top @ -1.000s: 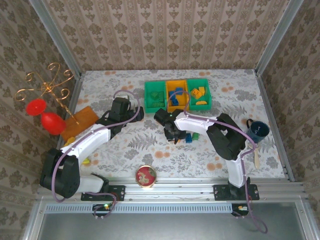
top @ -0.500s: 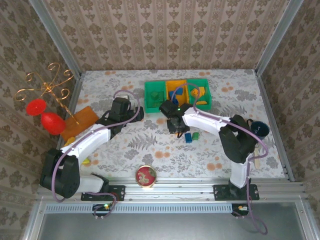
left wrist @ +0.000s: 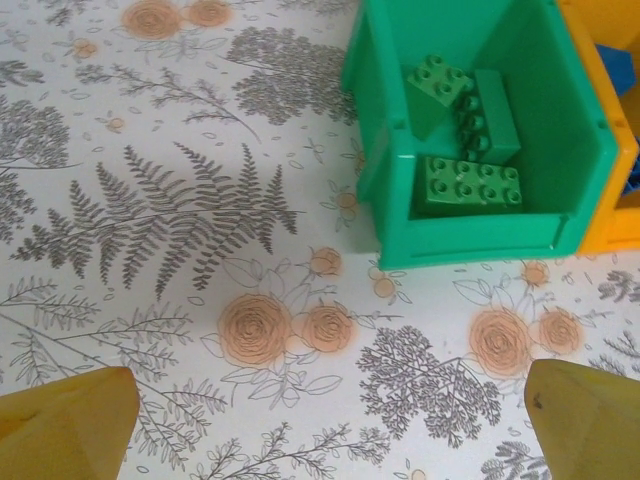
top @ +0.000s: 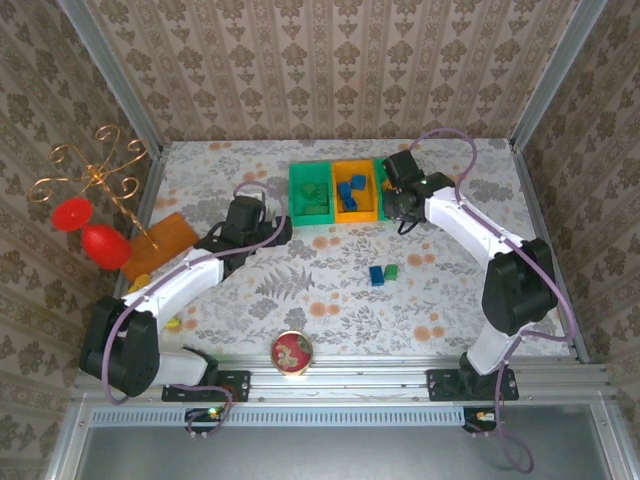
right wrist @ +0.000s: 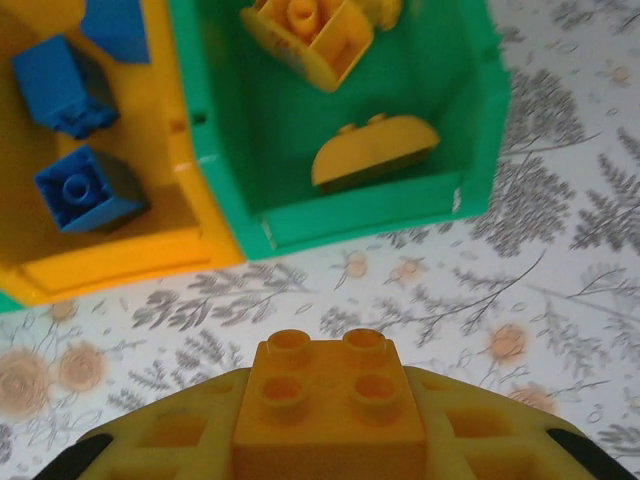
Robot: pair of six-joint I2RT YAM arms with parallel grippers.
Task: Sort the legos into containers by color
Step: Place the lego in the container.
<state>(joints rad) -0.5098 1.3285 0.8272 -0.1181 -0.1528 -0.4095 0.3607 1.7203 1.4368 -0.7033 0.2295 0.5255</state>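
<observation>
My right gripper needs to move outward over the bin's near side and release the lego inside the second green bin (right wrist: 278,135), since the bin's orange-yellow legos lie outward of the fingers.
Three containers stand in a row at the back: a green bin (top: 312,195) with green legos (left wrist: 470,185), an orange bin (top: 355,192) with blue legos (right wrist: 90,188), and a second green bin (right wrist: 360,225) with orange-yellow legos (right wrist: 375,150). My right gripper (top: 404,205) is shut on an orange-yellow lego (right wrist: 325,410), studs up, just in front of that second green bin's near wall. My left gripper (top: 278,228) hangs open over bare cloth, left of the first green bin, its yellow fingertips (left wrist: 65,425) wide apart. A blue lego (top: 376,275) and a green lego (top: 392,270) lie side by side mid-table.
A round red-lidded tin (top: 291,352) sits at the near edge. An orange sheet (top: 160,240), red balls (top: 100,245) and a gold wire stand (top: 95,180) crowd the left side. Small yellow legos (top: 172,322) lie by the left arm.
My right gripper has swung from the loose bricks at mid-table back and right to the front of the right-hand green bin, carrying the orange-yellow lego. The left arm has just begun to move slightly right.
</observation>
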